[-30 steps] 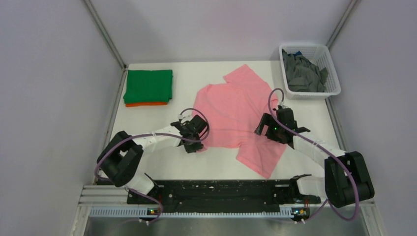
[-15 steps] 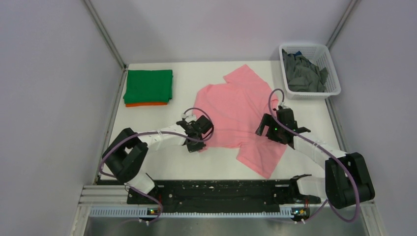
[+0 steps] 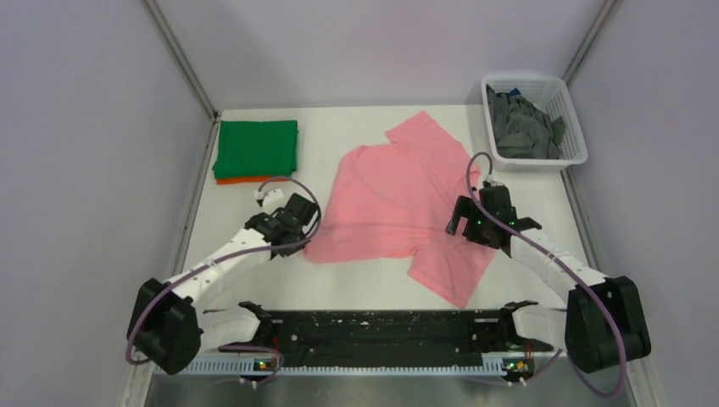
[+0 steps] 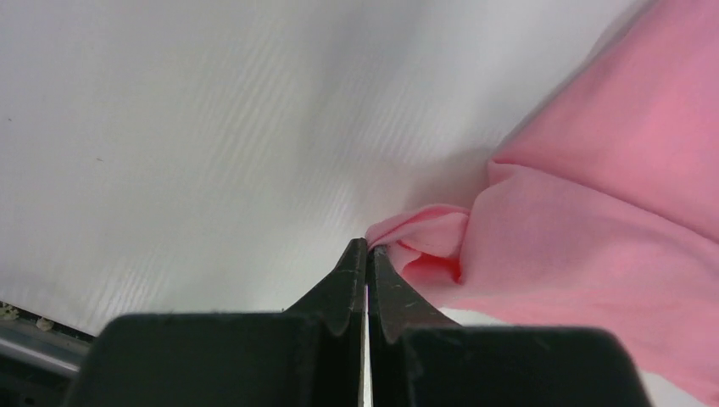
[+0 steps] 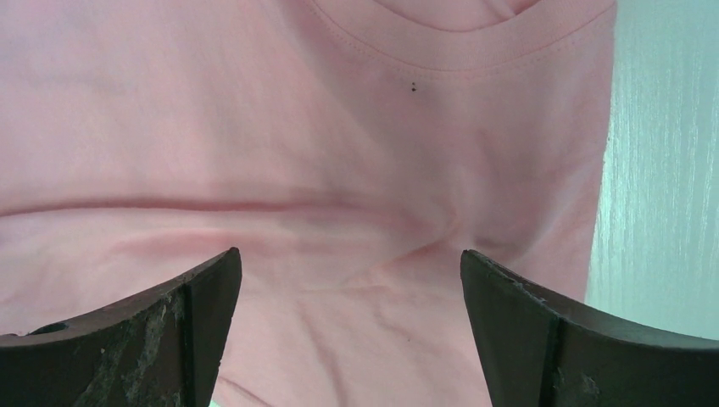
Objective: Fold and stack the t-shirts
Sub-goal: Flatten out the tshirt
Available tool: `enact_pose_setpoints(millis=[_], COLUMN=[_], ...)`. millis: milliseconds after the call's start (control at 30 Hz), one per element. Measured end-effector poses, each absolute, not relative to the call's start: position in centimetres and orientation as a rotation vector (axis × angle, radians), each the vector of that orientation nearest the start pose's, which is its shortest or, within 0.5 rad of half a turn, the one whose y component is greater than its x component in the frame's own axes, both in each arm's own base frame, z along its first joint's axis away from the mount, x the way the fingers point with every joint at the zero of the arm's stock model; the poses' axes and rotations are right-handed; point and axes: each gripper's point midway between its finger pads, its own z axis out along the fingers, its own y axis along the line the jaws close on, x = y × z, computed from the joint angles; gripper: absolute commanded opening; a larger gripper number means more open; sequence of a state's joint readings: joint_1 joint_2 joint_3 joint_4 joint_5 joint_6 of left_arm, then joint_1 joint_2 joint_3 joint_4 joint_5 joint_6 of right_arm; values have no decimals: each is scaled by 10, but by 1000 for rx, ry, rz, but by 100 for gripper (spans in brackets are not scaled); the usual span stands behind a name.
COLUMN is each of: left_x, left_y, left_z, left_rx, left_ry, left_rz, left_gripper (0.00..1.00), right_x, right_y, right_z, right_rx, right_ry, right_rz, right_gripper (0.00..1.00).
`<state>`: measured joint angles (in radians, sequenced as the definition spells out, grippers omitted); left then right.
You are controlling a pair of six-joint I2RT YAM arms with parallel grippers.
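Note:
The near sleeve juts out toward the table's front edge, so my right gripper will move back and down to close on its hem's near corner [image 3: 460, 303].
The light pink t-shirt [image 3: 398, 195] lies spread mid-table, with its collar towards the right. My left gripper [image 3: 303, 246] is shut on a bunched corner of the shirt's left edge; the left wrist view shows the closed tips [image 4: 367, 250] pinching the pink cloth [image 4: 593, 220]. My right gripper [image 3: 479, 233] is open and empty, hovering over the pink shirt near the collar; the right wrist view shows the jaws wide apart [image 5: 348, 263] above the cloth [image 5: 339, 153]. A folded green shirt [image 3: 256, 147] lies on a folded orange shirt [image 3: 250, 180] at the back left.
A white lattice basket [image 3: 576, 127] at the back right holds dark grey shirts [image 3: 521, 127]. Grey walls close in the table on the left, back and right. Bare white table [image 3: 254, 280] shows in front of the left gripper.
My left gripper has moved left with the pink shirt's edge in it, drawing that side of the shirt out to the left. The right gripper has barely moved.

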<state>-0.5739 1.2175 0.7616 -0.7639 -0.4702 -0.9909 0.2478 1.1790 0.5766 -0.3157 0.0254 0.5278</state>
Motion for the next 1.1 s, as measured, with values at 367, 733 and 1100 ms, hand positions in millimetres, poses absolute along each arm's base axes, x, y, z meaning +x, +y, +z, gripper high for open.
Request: enact_pose_setpoints(millis=[367,733,1100], left_x=[218,197,192], left_y=[-71,-74,-75], left_z=[74,51,51], left_rx=[-668,-666,-684], left_ry=[2446,2518,2509], left_rz=[56,13,-31], left_gripper=[0,0,0], right_x=[223,130,95], right_y=[109,134,100], right_z=[67,55,24], right_rx=[154,99,326], right_ry=[2515,2714,2794], right_rz=[287,239,118], right_gripper=[96,92,67])
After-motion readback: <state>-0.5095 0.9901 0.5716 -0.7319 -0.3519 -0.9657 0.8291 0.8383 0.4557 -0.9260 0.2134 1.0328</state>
